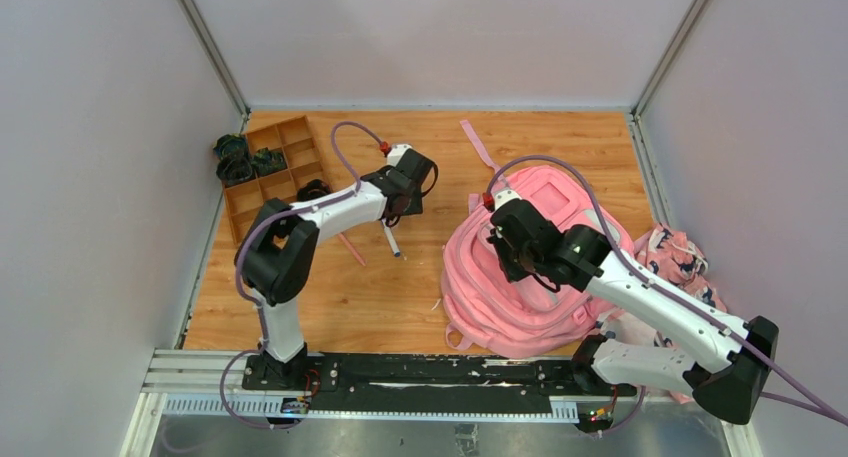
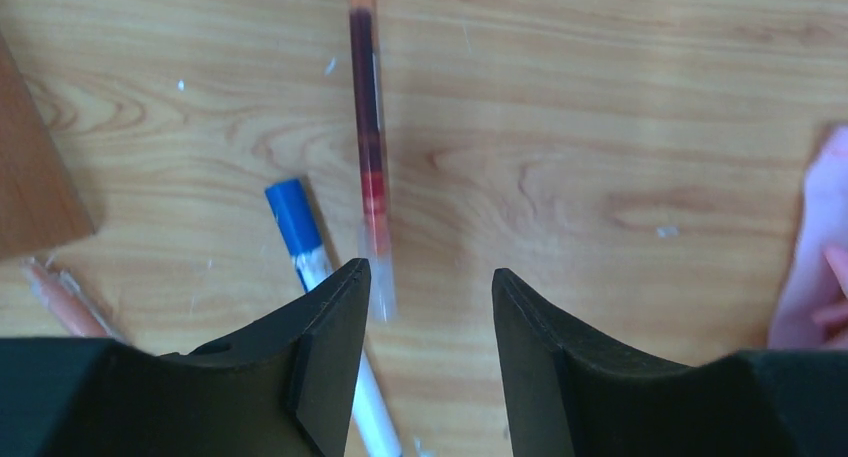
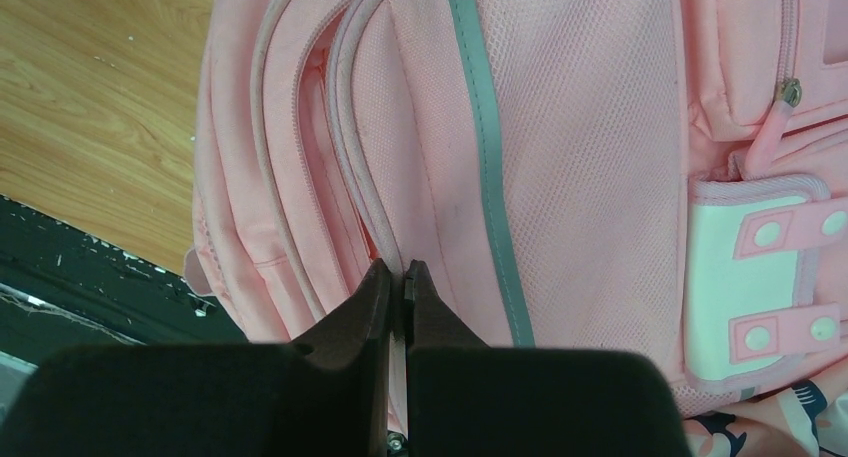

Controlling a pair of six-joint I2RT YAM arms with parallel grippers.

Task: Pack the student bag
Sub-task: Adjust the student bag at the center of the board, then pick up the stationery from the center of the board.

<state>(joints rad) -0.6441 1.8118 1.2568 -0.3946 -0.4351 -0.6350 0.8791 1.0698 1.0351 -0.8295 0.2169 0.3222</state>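
Note:
The near end of the clear pen (image 2: 381, 283) with red filling is still below the open fingers of my left gripper, which will first go down and slightly outward to reach it.
The student bag (image 1: 480, 282), a large pink backpack, lies on the wooden table at the right. My right gripper (image 1: 507, 249) rests on its top; in the right wrist view the jaws (image 3: 397, 270) are shut on the pink piped edge of a zipper opening, beside the teal-green strip (image 3: 490, 177) and the white patch (image 3: 740, 287). My left gripper (image 1: 398, 213) is open and empty (image 2: 430, 274), just above the table over a clear pen with red filling (image 2: 368, 127) and a white pen with a blue cap (image 2: 298, 222).
A wooden divided tray (image 1: 268, 172) with dark items (image 1: 236, 158) stands at the back left. A pink pencil (image 2: 58, 299) lies near the pens. A pink-white-navy patterned cloth bundle (image 1: 682, 257) lies right of the bag. A pink strap (image 1: 478, 144) trails behind it.

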